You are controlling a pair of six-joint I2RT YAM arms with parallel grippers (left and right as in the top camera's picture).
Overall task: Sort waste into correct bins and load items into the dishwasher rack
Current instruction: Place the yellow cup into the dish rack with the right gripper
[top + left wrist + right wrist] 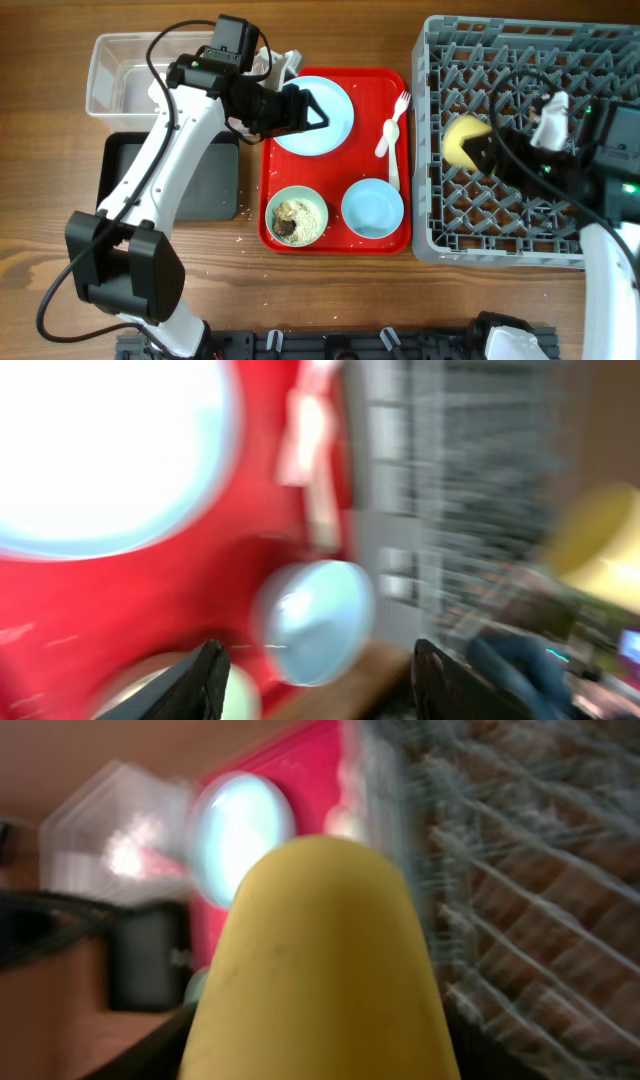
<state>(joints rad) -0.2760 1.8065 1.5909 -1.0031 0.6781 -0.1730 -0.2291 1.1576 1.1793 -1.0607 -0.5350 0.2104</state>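
I will next move my right gripper back and down to release the yellow cup [462,140] onto the dishwasher rack's near wires, as they are below it and back toward my base.
My left gripper [308,110] hovers open over the pale blue plate [325,120] at the back of the red tray [335,245]. Its fingers [200,682] hold nothing, and that wrist view is motion-blurred. On the tray lie a white fork [392,125], an empty pale blue bowl [372,209] and a second bowl [297,217] with rice and brown food bits. My right gripper [480,150] is shut on the yellow cup [462,140], held on its side over the left part of the grey dishwasher rack [520,230]. The cup [330,970] fills the right wrist view.
A clear tub [125,75] stands at the back left, with a black tub [215,180] just in front of it, partly under my left arm. Loose white grains [240,240] dot the table left of the tray.
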